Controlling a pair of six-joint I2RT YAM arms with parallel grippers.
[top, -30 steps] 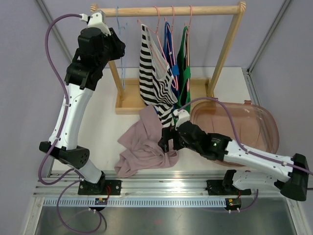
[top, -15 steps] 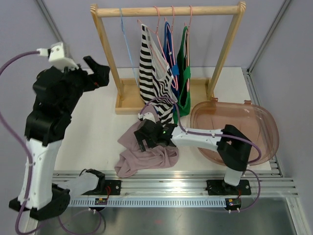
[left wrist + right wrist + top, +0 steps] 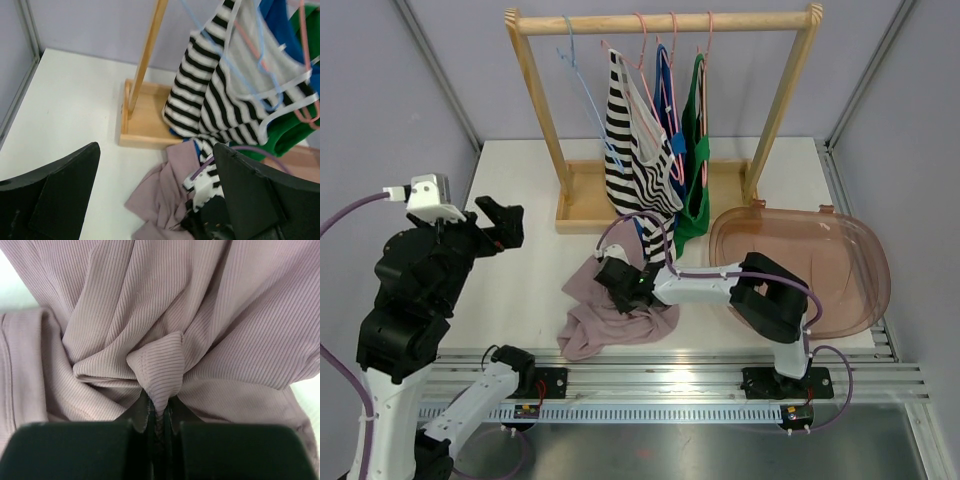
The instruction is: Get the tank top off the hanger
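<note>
The tub (image 3: 802,268) is brown and stands empty, and my right gripper will next lift the fold of the tank top over it and then open.
A mauve ribbed tank top (image 3: 605,315) lies crumpled on the white table in front of the rack, off any hanger. My right gripper (image 3: 620,282) rests on it, shut on a raised fold of the tank top (image 3: 155,365), which is pinched between the right gripper's (image 3: 159,416) jaws. An empty blue hanger (image 3: 588,98) hangs tilted at the rail's left end. My left gripper (image 3: 502,226) is open and empty over the table's left side, well away from the rack. In the left wrist view the left gripper (image 3: 156,192) frames the tank top (image 3: 160,197) from a distance.
The wooden rack (image 3: 660,21) stands at the back. It carries a black-and-white striped top (image 3: 630,150) and blue and green garments (image 3: 695,150) on pink hangers. A translucent brown tub (image 3: 810,262) sits at the right.
My left arm swung away from the rail down to the left, its gripper opening. My right gripper slid left over the mauve top and shut on a fold.
</note>
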